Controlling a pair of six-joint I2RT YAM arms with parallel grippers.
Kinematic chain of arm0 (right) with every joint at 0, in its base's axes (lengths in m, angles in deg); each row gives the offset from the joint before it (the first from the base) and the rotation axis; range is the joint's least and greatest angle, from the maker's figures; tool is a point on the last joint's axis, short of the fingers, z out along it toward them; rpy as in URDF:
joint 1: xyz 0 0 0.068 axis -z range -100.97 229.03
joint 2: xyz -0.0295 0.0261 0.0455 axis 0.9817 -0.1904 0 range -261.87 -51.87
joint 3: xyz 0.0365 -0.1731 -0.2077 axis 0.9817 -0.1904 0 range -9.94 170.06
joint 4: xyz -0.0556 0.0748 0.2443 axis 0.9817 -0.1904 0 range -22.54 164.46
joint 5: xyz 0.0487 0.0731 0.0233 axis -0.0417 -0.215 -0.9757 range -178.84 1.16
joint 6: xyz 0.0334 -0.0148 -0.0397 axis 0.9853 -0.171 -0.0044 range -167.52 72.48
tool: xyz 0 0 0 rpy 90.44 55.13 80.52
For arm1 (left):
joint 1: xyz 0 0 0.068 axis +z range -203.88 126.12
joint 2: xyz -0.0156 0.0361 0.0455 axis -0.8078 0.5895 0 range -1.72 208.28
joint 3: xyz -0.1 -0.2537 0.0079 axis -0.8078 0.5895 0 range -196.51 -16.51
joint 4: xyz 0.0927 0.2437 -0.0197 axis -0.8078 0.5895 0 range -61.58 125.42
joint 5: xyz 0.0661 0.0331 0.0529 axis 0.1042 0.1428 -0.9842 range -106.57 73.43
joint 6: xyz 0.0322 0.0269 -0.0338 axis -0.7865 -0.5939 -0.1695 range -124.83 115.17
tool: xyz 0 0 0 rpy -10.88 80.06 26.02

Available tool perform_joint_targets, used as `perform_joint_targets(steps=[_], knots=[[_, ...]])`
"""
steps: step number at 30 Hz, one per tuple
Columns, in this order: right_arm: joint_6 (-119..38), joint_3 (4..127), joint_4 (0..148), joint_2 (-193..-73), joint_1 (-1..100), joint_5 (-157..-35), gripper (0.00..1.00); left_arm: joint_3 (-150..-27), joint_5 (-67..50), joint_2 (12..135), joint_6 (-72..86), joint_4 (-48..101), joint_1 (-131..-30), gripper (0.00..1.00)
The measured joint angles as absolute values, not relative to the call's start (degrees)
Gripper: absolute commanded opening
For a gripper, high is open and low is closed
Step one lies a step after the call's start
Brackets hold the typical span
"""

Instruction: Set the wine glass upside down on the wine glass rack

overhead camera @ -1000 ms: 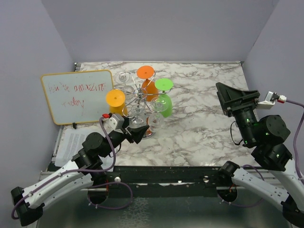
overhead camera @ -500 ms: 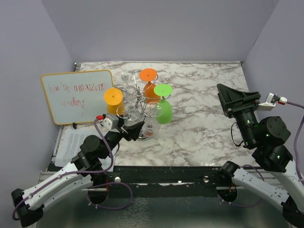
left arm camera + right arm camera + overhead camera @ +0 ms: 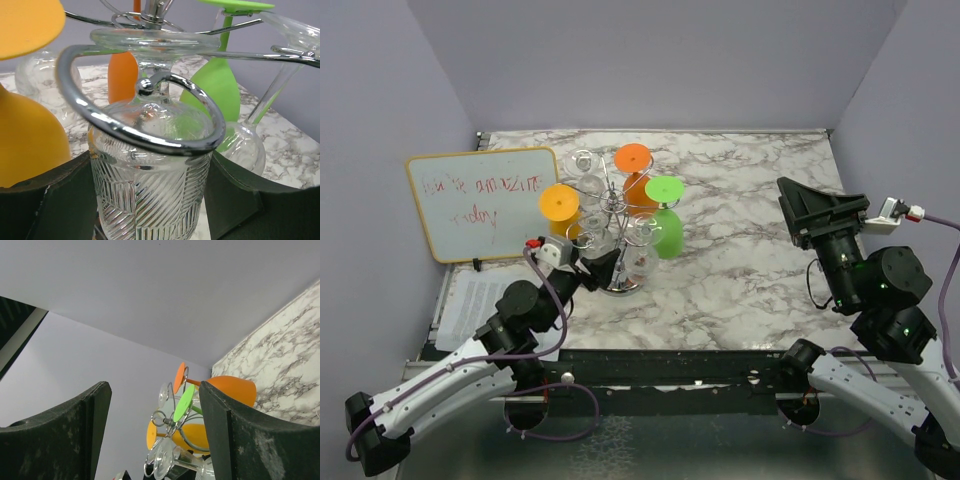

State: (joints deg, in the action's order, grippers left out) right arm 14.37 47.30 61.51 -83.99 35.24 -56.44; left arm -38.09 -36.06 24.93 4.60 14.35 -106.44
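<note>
The stem comes to the loop's near curve (image 3: 585, 250) (image 3: 150, 142) above my left gripper's fingers next as the gripper draws back. The gripper then releases, since the foot is above the loop and will hang from it.
A clear ribbed wine glass (image 3: 150, 200) hangs upside down, its stem inside a curled chrome loop (image 3: 150, 142) of the wine glass rack (image 3: 614, 205) and its foot (image 3: 150, 37) above the loop. My left gripper (image 3: 148, 167) is shut on the glass bowl, with a black finger (image 3: 50, 200) pressed to each side. From above, the left gripper (image 3: 602, 268) sits at the rack's near-left side. My right gripper (image 3: 802, 207) hovers open and holds nothing, far right of the rack. In its wrist view the right gripper (image 3: 155, 390) points at the rack (image 3: 172, 420).
Other glasses hang on the rack: yellow-orange (image 3: 560, 205), orange (image 3: 633, 157), green (image 3: 664, 188) and clear (image 3: 584, 160). A whiteboard (image 3: 480, 200) leans at the left edge, with a paper sheet (image 3: 470, 295) below it. Grey walls close in the marble table (image 3: 750, 270).
The left gripper has drawn slightly up and left with the clear glass. The rack's top and its coloured glasses shifted a little, then stopped. The right arm is unchanged.
</note>
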Motion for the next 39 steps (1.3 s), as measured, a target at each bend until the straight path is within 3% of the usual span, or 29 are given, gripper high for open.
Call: perform_joint_targets(steps=[39], knots=[[14.39, 46.86, 61.57, -84.08, 35.24, -55.8, 0.75, -34.51, -35.18, 7.99, 5.67, 19.38, -106.39, 0.23]])
